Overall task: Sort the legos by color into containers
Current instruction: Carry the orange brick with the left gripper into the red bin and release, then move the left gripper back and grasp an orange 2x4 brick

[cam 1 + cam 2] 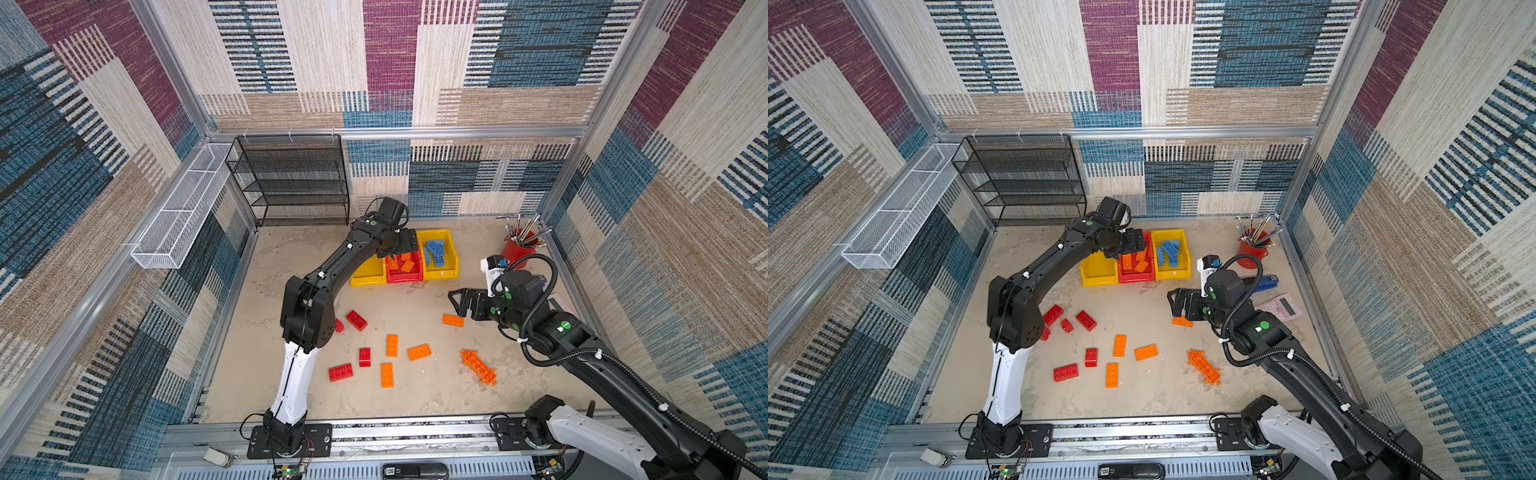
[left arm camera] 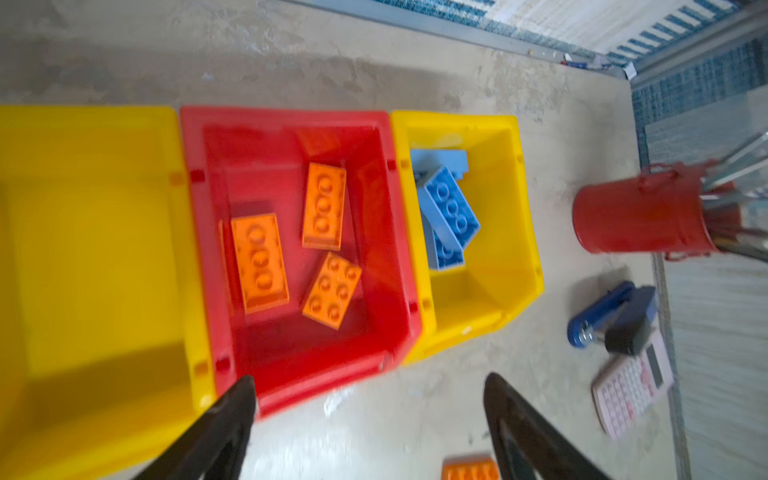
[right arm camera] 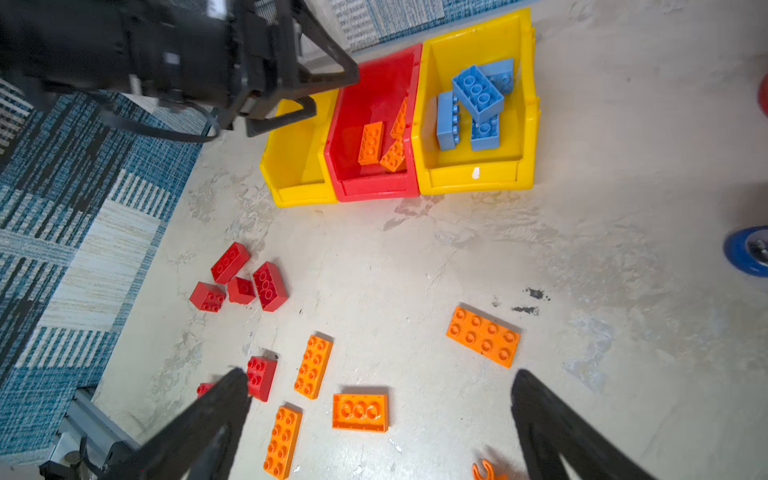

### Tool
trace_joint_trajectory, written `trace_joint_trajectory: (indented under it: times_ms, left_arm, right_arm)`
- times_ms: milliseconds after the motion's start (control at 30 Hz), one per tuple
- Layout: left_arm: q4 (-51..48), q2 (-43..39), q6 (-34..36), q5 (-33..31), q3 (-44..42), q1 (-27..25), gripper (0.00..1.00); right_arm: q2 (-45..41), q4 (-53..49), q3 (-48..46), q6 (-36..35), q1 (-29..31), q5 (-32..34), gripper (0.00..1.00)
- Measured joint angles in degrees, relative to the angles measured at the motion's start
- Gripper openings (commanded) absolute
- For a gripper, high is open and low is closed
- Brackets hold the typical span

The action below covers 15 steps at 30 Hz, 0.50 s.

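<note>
Next, my left gripper moves back and down across the clear sides of an orange lego. It lies below and back between a short red lego and another orange one.
Three containers stand in a row at the back: a yellow bin (image 1: 368, 279) with nothing in it, a red bin (image 1: 405, 277) holding three orange legos (image 2: 259, 262), and a yellow bin (image 1: 442, 274) holding blue legos (image 2: 451, 208). My left gripper (image 2: 369, 380) hovers open and empty above the red bin (image 2: 291, 116). Loose on the table lie red legos (image 1: 356, 320), orange legos (image 1: 392, 345) and a long spiky orange piece (image 1: 478, 366). My right gripper (image 3: 378, 374) hangs open and empty over the table, beside an orange brick (image 1: 453, 320).
A red cup of metal tools (image 1: 517, 249) stands at the back right. A blue stapler (image 1: 1266, 282) and a pink calculator (image 1: 1281, 307) lie by the right wall. A black mesh shelf (image 1: 291, 183) and a white wire basket (image 1: 183, 208) line the back left.
</note>
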Motion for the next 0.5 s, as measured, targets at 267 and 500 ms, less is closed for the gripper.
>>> trace_joint_trajectory:
  times_ms: [267,500]
  left_arm:
    - [7.45,-27.3,-1.81,-2.97,-37.4,-2.58,0.87]
    - [7.87,-40.13,-6.82,-4.68,-57.24,-11.93,0.83]
  right_arm:
    - [4.11,0.26,-3.1,0.66,0.13,-2.99,0.99]
    - [4.28,0.79,-3.82,1.51,0.24,-3.5,0.99]
